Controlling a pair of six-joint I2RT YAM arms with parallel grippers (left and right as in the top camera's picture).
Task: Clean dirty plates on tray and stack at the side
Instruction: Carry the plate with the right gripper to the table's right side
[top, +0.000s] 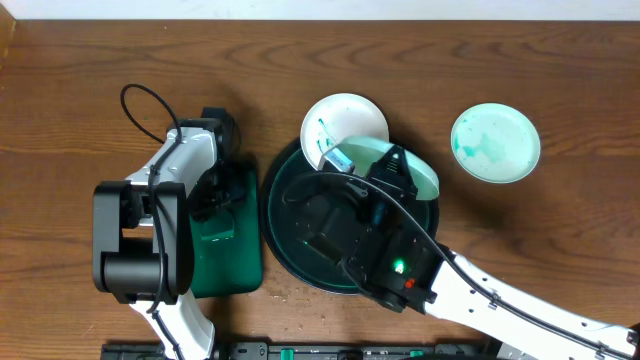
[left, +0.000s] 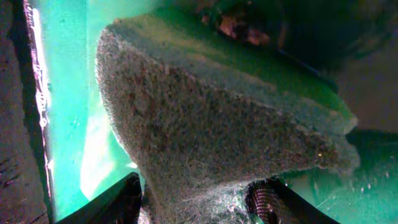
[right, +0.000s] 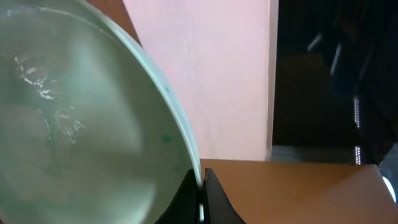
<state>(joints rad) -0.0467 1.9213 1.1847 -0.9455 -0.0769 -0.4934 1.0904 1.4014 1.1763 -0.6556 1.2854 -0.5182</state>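
Note:
The third plate (top: 495, 143) lies below the robot's right gripper and to its right in the overhead view, so the right gripper will swing over, lower the pale plate flat on top and release it.
The large round dark tray (top: 285, 225) lies at the table's middle. My right gripper (top: 383, 172) is over its far right part, shut on the rim of a pale plate (top: 422, 178) that it holds tilted up. In the right wrist view the fingers (right: 200, 190) pinch that plate's edge (right: 81, 124). A second white plate (top: 350, 118) with green marks leans on the tray's far rim. A third plate (top: 495, 143), smeared green, lies on the table to the right. My left gripper (top: 222, 195) is closed part way on a grey-green scouring cloth (left: 211, 130) over the rectangular tray.
A smaller rectangular green tray (top: 235, 262) lies left of the round tray, under my left gripper. Its green floor (left: 65, 112) shows in the left wrist view. My right arm (top: 500, 300) crosses the front right of the table.

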